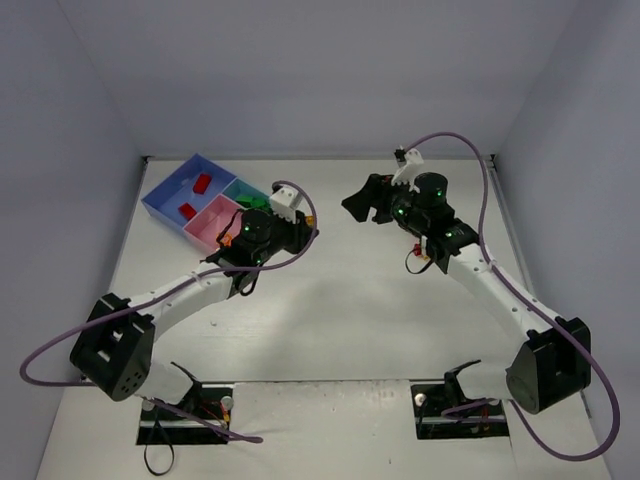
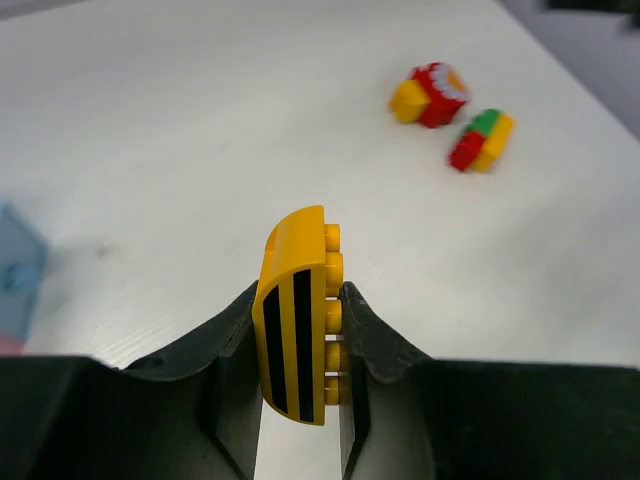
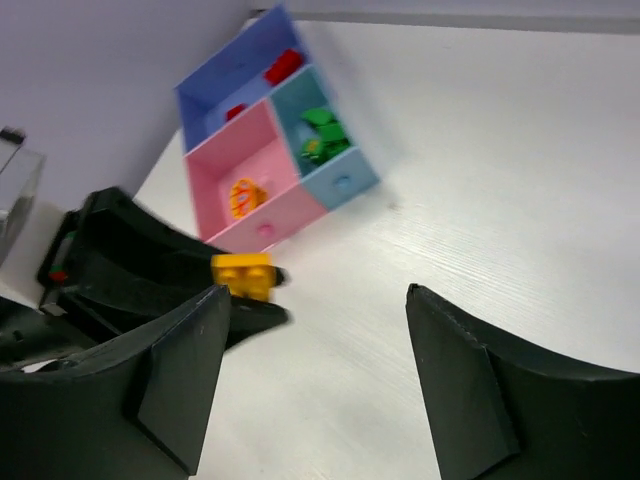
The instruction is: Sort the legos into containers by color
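Observation:
I will next move my left gripper across to the tray [image 1: 172, 189], and then I will lower the yellow brick over the pink section of the tray to let it go.
My left gripper [image 2: 300, 297] is shut on a yellow brick with black stripes [image 2: 295, 330], held above the table just right of the tray. The same brick [image 3: 243, 275] shows in the right wrist view between the left gripper's black fingers [image 3: 130, 265]. The tray [image 1: 172, 189] holds red bricks [image 1: 202, 182] in the blue compartment, green bricks [image 3: 320, 135] in the teal one and an orange piece [image 3: 243, 195] in the pink one. Two multicoloured stacks [image 2: 430, 93] [image 2: 482, 140] lie on the table ahead. My right gripper [image 3: 320, 380] is open and empty, above the table, facing the tray.
The tray [image 3: 340, 185] stands at the back left by the wall. The two arms [image 1: 250, 238] [image 1: 425, 205] are close together at mid table. Purple cables loop around both arms. Walls close in on the table's left, back and right.

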You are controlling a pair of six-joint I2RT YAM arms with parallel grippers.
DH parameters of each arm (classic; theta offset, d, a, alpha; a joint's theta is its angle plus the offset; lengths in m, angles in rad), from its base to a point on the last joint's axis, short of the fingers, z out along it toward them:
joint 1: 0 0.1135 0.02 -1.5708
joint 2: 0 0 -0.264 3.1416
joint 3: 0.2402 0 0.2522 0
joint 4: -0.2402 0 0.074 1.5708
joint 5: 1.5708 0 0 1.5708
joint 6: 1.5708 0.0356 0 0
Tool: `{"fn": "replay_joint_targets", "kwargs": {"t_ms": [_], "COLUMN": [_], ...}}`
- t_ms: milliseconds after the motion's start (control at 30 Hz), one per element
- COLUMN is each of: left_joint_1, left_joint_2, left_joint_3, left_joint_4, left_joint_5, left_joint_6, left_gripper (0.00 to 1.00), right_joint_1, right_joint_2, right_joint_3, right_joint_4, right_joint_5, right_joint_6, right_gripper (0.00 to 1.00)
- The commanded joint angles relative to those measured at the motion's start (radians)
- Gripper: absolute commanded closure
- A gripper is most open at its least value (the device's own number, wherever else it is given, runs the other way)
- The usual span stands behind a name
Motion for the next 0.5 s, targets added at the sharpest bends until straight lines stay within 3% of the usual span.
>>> {"fn": "replay_joint_targets", "kwargs": {"t_ms": [0,233,467], "left_joint_1": [0.089,0.319,0.462], "left_joint_2": [-0.120,-0.166,-0.044], "left_joint_3": [-0.009,0.070,0.122], "left_joint_4": [-0.033,-0.410,-0.546], "left_joint_5": [-0.108,-0.220,-0.158], "left_joint_6": [-0.080,-0.118,-0.123], "left_gripper": [0.92,0.87,0.77], "right_joint_1": [-0.074,-0.195,-0.263], "right_joint_2": [-0.049,-0.125,-0.110], "right_joint_3": [0.006,-0.071,-0.101], "right_joint_4": [-0.029,-0.220,-0.333], "right_joint_5": [0.162,0.546,0.583], "right_joint_6": [0.057,0.103,0.100], "right_gripper": [0.33,0.30,0.26]}}
